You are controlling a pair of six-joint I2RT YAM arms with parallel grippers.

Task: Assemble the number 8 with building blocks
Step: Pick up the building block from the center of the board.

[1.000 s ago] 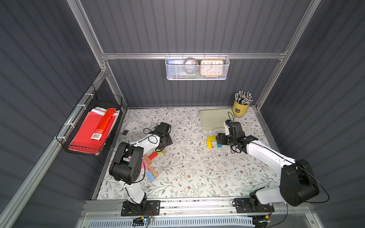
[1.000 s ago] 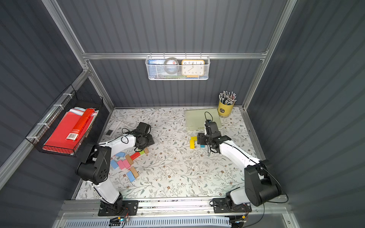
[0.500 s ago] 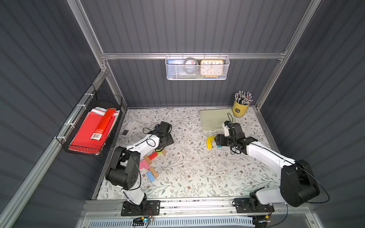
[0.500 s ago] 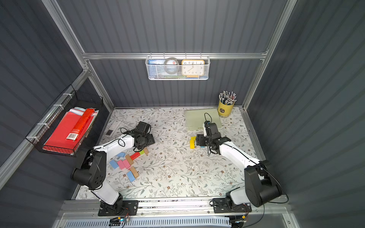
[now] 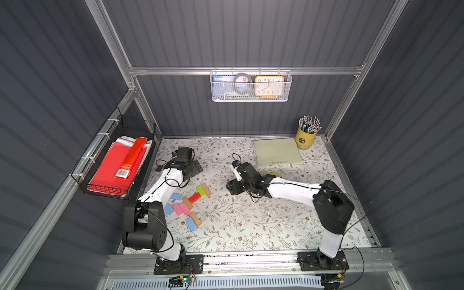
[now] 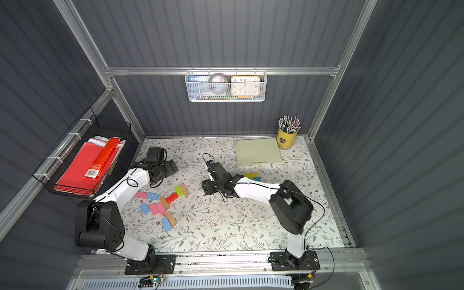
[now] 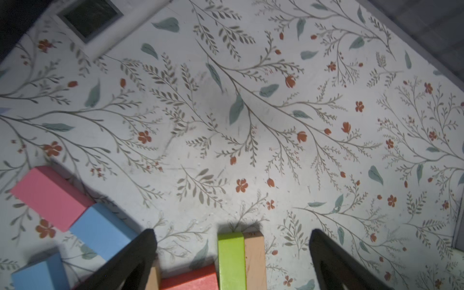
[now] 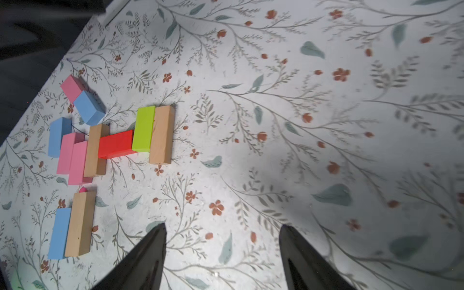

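My right gripper travels toward the green and tan pair next. It then comes down astride the tan block's near end (image 5: pixel 209 193) (image 8: pixel 160 155), because that end sticks out past the green block.
Most of the building blocks lie in a loose cluster at the table's left. A green one (image 5: pixel 200 190) (image 7: pixel 231 261) lies side by side with a tan one (image 5: pixel 206 189) (image 8: pixel 162 135). A red one (image 5: pixel 193 198) joins them to another tan one (image 5: pixel 187 203). Pink (image 5: pixel 180 208) and blue (image 5: pixel 175 196) ones lie around, and a blue and tan pair (image 6: pixel 168 221) sits nearer the front. My left gripper (image 5: pixel 195 167) (image 7: pixel 232 233) is open, just behind the green and tan pair. My right gripper (image 5: pixel 232 188) (image 8: pixel 223 227) is open over bare cloth at mid-table. A yellow block (image 6: pixel 249 175) lies behind the right arm.
A pale green pad (image 5: pixel 276 152) and a yellow pencil cup (image 5: pixel 305 138) stand at the back right. A wire basket (image 5: pixel 82 175) on the left wall holds a long red box (image 5: pixel 130 158). A mesh basket with a clock (image 5: pixel 251 85) hangs on the back wall.
My left gripper's jaws have stayed open and it has drawn back a little from the green and tan pair. My right gripper has moved left, away from the yellow block.
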